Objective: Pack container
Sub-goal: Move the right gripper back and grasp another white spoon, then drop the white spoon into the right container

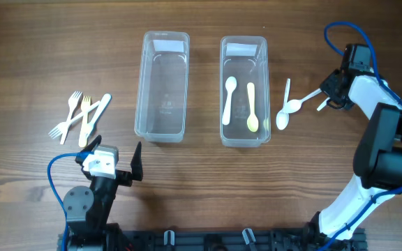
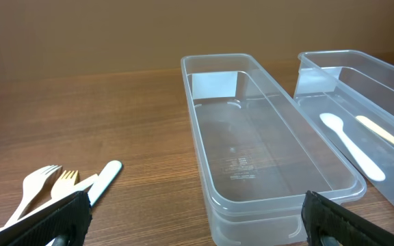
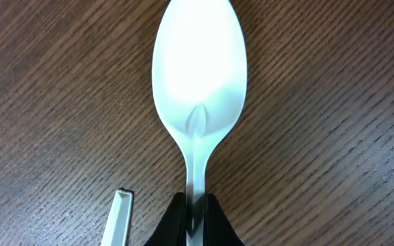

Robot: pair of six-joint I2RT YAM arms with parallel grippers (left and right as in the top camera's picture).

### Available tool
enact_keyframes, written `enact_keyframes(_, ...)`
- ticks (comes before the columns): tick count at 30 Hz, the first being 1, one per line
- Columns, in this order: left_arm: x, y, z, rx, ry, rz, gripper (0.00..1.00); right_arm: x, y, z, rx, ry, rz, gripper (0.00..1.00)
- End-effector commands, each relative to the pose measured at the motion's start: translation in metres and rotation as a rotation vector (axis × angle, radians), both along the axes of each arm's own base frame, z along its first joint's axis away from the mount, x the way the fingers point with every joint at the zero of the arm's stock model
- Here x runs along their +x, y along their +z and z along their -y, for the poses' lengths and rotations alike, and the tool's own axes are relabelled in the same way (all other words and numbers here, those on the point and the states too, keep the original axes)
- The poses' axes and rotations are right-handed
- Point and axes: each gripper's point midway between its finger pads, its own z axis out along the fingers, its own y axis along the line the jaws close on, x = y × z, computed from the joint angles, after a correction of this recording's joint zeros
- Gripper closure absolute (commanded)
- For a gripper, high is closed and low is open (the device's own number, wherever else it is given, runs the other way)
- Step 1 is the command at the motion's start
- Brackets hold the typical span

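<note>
I will lift the white spoon in my right gripper, carry it to the nearer container and drop it in from above with the spoons there, because those spoons are already in that container.
Two clear plastic containers stand side by side. The left container [image 1: 144,84] [image 2: 198,137] is empty. The right container [image 1: 265,77] [image 2: 382,72] holds a white spoon [image 1: 229,97] [image 2: 351,145] and a pale yellow spoon [image 1: 252,108]. To its right, my right gripper [image 1: 324,89] [image 3: 195,222] is shut on the handle of a white spoon [image 1: 294,106] [image 3: 197,75] that lies bowl-up on the wood. Another white spoon [image 1: 283,118] lies beside it. My left gripper [image 1: 110,162] [image 2: 200,229] hangs open near the front edge, holding nothing.
Several plastic forks [image 1: 72,115] [image 2: 43,184] and a white utensil handle [image 1: 95,118] [image 2: 104,179] lie in a cluster at the left. The square end of another white handle [image 3: 118,219] lies just left of my right fingers.
</note>
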Motion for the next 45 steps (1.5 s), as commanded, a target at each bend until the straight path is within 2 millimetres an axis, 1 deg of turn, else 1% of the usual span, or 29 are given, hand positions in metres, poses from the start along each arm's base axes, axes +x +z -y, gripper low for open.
enact_keyframes(1,0.000,-0.001,0.002,0.017,-0.015,0.009,0.00,0.000,0.018,0.005,-0.044,0.029,-0.005,0.96)
enact_keyframes(4,0.000,-0.001,0.002,0.017,-0.015,0.009,0.00,0.004,0.077,0.006,-0.088,0.055,0.096,0.96)
enact_keyframes(6,0.000,-0.001,0.002,0.017,-0.015,0.009,0.00,0.006,0.115,-0.004,-0.065,0.082,0.187,0.96)
enact_keyframes(7,0.000,-0.001,0.002,0.018,-0.015,0.009,0.00,0.006,0.137,-0.014,-0.047,0.108,0.239,0.96)
enact_keyframes(8,0.000,-0.001,0.002,0.017,-0.015,0.009,0.00,0.006,0.153,-0.023,-0.034,0.138,0.275,0.96)
enact_keyframes(9,0.000,-0.001,0.002,0.017,-0.015,0.009,0.00,0.006,0.172,-0.038,-0.017,0.199,0.322,0.96)
enact_keyframes(11,0.000,-0.001,0.002,0.017,-0.015,0.009,0.00,0.005,0.205,-0.081,0.029,0.369,0.406,0.96)
enact_keyframes(13,0.000,-0.001,0.002,0.017,-0.015,0.009,0.00,0.002,0.224,-0.126,0.077,0.546,0.458,0.96)
enact_keyframes(14,0.000,-0.001,0.002,0.017,-0.015,0.009,0.00,-0.002,0.229,-0.146,0.102,0.601,0.467,0.96)
enact_keyframes(15,0.000,-0.001,0.002,0.017,-0.015,0.009,0.00,-0.007,0.231,-0.162,0.119,0.644,0.466,0.96)
enact_keyframes(16,0.000,-0.001,0.002,0.017,-0.015,0.009,0.00,-0.012,0.231,-0.185,0.133,0.701,0.456,0.96)
enact_keyframes(17,0.000,-0.001,0.002,0.017,-0.015,0.009,0.00,-0.015,0.229,-0.199,0.135,0.743,0.447,0.96)
enact_keyframes(19,0.000,-0.001,0.002,0.017,-0.015,0.009,0.00,-0.021,0.219,-0.229,0.142,0.814,0.415,0.96)
enact_keyframes(20,0.000,-0.001,0.002,0.017,-0.015,0.009,0.00,-0.023,0.212,-0.236,0.134,0.824,0.394,0.96)
enact_keyframes(22,0.000,-0.001,0.002,0.017,-0.015,0.009,0.00,-0.027,0.189,-0.245,0.112,0.833,0.315,0.96)
enact_keyframes(26,0.000,-0.001,0.002,0.017,-0.015,0.009,0.00,-0.035,0.153,-0.263,0.148,0.877,0.197,0.95)
enact_keyframes(27,0.000,-0.001,0.002,0.017,-0.015,0.009,0.00,-0.038,0.143,-0.271,0.175,0.896,0.169,0.73)
enact_keyframes(28,0.000,-0.001,0.002,0.017,-0.015,0.009,0.00,-0.041,0.138,-0.277,0.197,0.911,0.156,0.41)
enact_keyframes(29,0.000,-0.001,0.002,0.017,-0.015,0.009,0.00,-0.043,0.134,-0.281,0.216,0.924,0.143,0.32)
enact_keyframes(30,0.000,-0.001,0.002,0.017,-0.015,0.009,0.00,-0.045,0.132,-0.285,0.228,0.933,0.134,0.32)
enact_keyframes(33,0.000,-0.001,0.002,0.017,-0.015,0.009,0.00,-0.044,0.143,-0.286,0.231,0.918,0.159,0.31)
enact_keyframes(35,0.000,-0.001,0.002,0.017,-0.015,0.009,0.00,-0.040,0.166,-0.279,0.200,0.865,0.206,0.32)
enact_keyframes(37,0.000,-0.001,0.002,0.017,-0.015,0.009,0.00,-0.040,0.196,-0.263,0.136,0.788,0.257,0.33)
enact_keyframes(38,0.000,-0.001,0.002,0.017,-0.015,0.009,0.00,-0.041,0.211,-0.250,0.089,0.722,0.279,0.34)
enact_keyframes(40,0.000,-0.001,0.002,0.017,-0.015,0.009,0.00,-0.048,0.230,-0.223,0.015,0.586,0.302,0.35)
enact_keyframes(41,0.000,-0.001,0.002,0.017,-0.015,0.009,0.00,-0.055,0.238,-0.208,-0.025,0.514,0.310,0.37)
enact_keyframes(42,0.000,-0.001,0.002,0.017,-0.015,0.009,0.00,-0.065,0.246,-0.187,-0.072,0.410,0.311,0.38)
enact_keyframes(44,0.000,-0.001,0.002,0.017,-0.015,0.009,0.00,-0.083,0.252,-0.155,-0.159,0.276,0.286,0.38)
enact_keyframes(45,0.000,-0.001,0.002,0.017,-0.015,0.009,0.00,-0.088,0.251,-0.146,-0.183,0.242,0.270,0.38)
